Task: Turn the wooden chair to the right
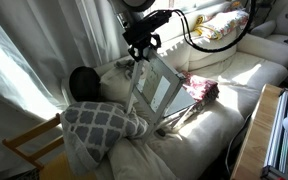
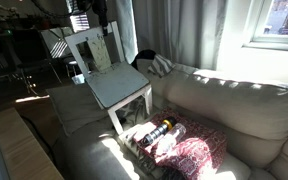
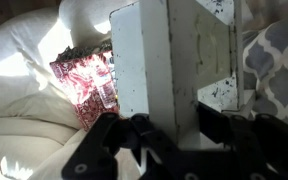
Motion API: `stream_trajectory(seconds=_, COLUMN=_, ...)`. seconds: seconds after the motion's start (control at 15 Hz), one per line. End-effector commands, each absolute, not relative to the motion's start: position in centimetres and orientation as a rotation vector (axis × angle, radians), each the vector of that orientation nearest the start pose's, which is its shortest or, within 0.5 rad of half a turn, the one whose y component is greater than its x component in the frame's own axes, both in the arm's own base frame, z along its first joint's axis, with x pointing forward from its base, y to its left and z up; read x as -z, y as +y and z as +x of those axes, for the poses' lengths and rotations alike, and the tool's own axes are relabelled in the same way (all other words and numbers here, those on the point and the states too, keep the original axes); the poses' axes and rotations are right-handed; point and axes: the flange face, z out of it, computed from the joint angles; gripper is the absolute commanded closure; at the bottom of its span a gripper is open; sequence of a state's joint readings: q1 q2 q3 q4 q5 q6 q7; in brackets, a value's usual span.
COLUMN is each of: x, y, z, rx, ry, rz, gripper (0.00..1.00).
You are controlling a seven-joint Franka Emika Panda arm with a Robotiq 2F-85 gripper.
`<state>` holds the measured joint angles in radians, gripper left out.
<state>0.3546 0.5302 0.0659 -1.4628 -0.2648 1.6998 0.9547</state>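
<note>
Next, my gripper lowers a little, bringing the top of the chair's back toward the cream sofa cushions below, then releases the chair.
The small pale grey-white wooden chair (image 1: pixel 156 86) is on a cream sofa, tilted, with its legs toward the cushions. In an exterior view its flat seat (image 2: pixel 120 85) and slatted back show clearly. My gripper (image 1: pixel 142 50) comes from above and is shut on the top of the chair's back; it also shows in an exterior view (image 2: pixel 84 24). In the wrist view the chair (image 3: pixel 169 55) fills the middle, and my two dark fingers (image 3: pixel 174 125) clamp its edge from both sides.
The cream sofa (image 1: pixel 234 75) holds a grey-and-white patterned pillow (image 1: pixel 102 125), a black object (image 1: pixel 82 82) and a red patterned cloth (image 1: pixel 202 90) beside a bottle (image 2: pixel 160 131). A yellow-tan chair frame (image 1: pixel 29 145) stands beside the sofa. A wooden table edge (image 1: pixel 252 140) is close by.
</note>
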Motion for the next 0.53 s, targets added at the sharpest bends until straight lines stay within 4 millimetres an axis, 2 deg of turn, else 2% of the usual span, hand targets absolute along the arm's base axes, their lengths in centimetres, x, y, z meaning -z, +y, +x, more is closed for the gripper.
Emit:
stream_trajectory(seconds=0.0, x=-39.7, y=24.2, z=62.2, rx=-0.080, ry=0.837, rz=-3.458, gripper=0.94)
stream_trajectory(seconds=0.47, x=-34.2, y=25.2, z=62.2, rx=-0.213, ry=0.782, rz=-3.469, gripper=0.95)
